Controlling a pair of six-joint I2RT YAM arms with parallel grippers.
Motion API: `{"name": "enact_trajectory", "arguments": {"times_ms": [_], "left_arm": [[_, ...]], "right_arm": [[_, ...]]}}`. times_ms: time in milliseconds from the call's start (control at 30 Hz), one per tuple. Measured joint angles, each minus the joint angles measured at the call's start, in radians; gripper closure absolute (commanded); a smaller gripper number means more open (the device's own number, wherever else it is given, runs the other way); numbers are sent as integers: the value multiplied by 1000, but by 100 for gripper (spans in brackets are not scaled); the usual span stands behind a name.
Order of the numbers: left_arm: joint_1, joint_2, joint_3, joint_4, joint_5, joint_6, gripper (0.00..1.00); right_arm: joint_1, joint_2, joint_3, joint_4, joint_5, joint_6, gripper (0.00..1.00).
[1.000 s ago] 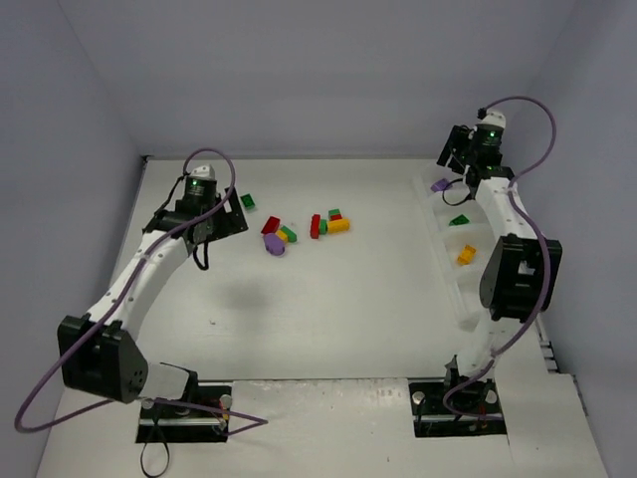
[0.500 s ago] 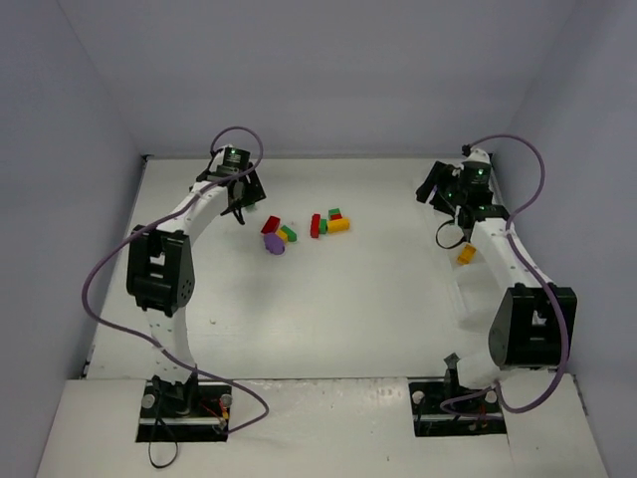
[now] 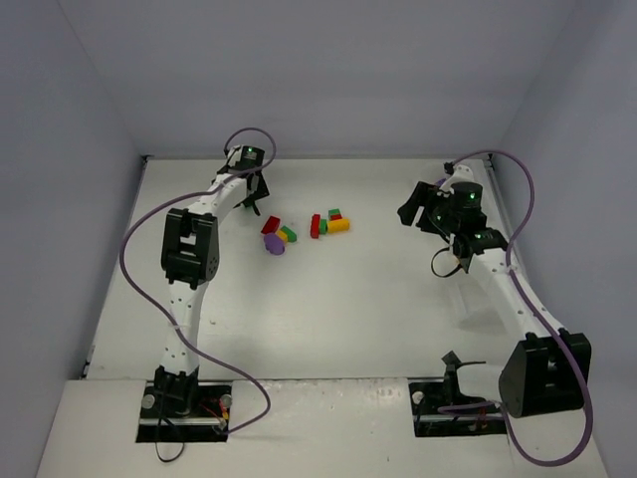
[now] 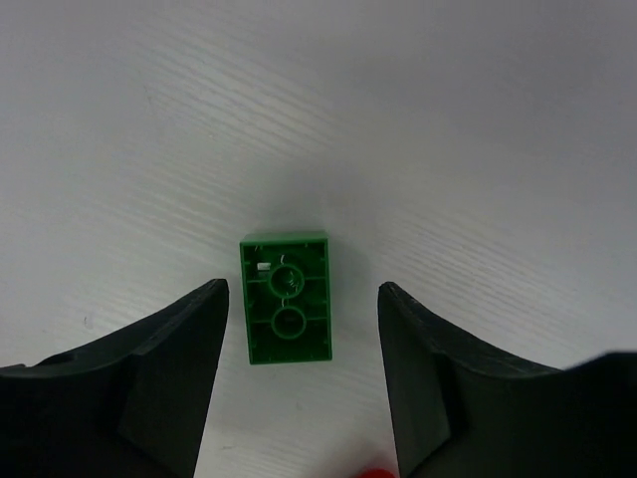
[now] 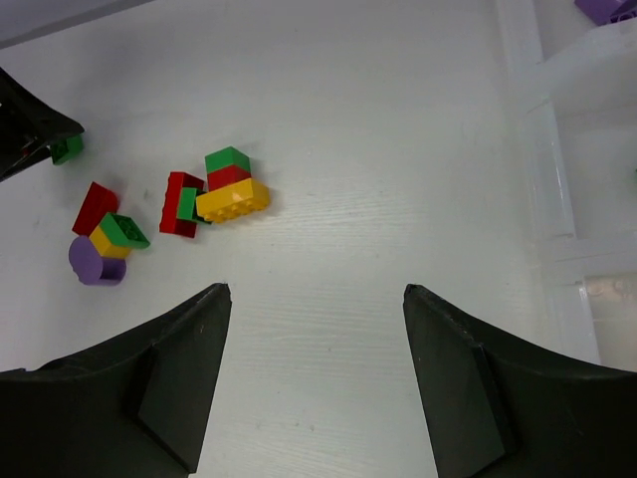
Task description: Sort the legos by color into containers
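Observation:
The green lego [image 4: 287, 299] at the left gripper lies far from the tray, so I will move my right gripper left in the top view onto it next.
A green lego [image 4: 287, 299] lies upside down on the white table. My left gripper [image 4: 304, 291] is down over it, open, with a gap on each side of the brick. In the top view that gripper [image 3: 250, 202] is at the back left and hides the brick. More legos lie in two clusters: a red [image 3: 270, 225], green [image 5: 123, 229] and purple [image 3: 276, 247] group, and a red [image 3: 316, 226], green [image 5: 227, 159] and yellow [image 3: 338, 225] group. My right gripper [image 5: 317, 291] hangs open and empty over bare table, between the clusters and the containers [image 5: 557, 199].
A purple lego [image 5: 607, 8] lies in a far compartment of the translucent tray along the right edge. In the right wrist view, the left gripper's black finger [image 5: 25, 129] shows beside the green brick [image 5: 68, 149]. Walls close off the table's back and sides.
My left arm has reached farther back and come down over the green lego, its jaws narrowing. My right arm has swung left, away from the containers, with its jaws held at the same width.

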Motion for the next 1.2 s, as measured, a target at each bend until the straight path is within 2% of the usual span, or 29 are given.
{"name": "enact_trajectory", "arguments": {"times_ms": [200,233,300,400,600,833,1033,1200], "left_arm": [[0,25,18,4,-16,34,70],[0,25,17,8,-16,41,79],[0,24,12,22,-16,55,91],[0,2,-31,66,-10,83,100],[-5,-208,-342,232,97,189,100],[-27,-616,-700,523,376,411,100],[-50,-829,-840,629,696,564,100],[-124,-903,-923,616,834,657,100]], "right_arm": [[0,-34,-37,-21,-14,-7,34],[0,-37,-37,-23,-15,-9,34],[0,-41,-37,-26,-18,-13,35],[4,-44,-37,-28,-28,-21,36],[5,-42,-33,-33,-63,-25,40],[30,38,77,-52,-154,-14,42],[71,132,207,-55,-283,9,41],[105,201,291,-54,-404,35,41]]}}
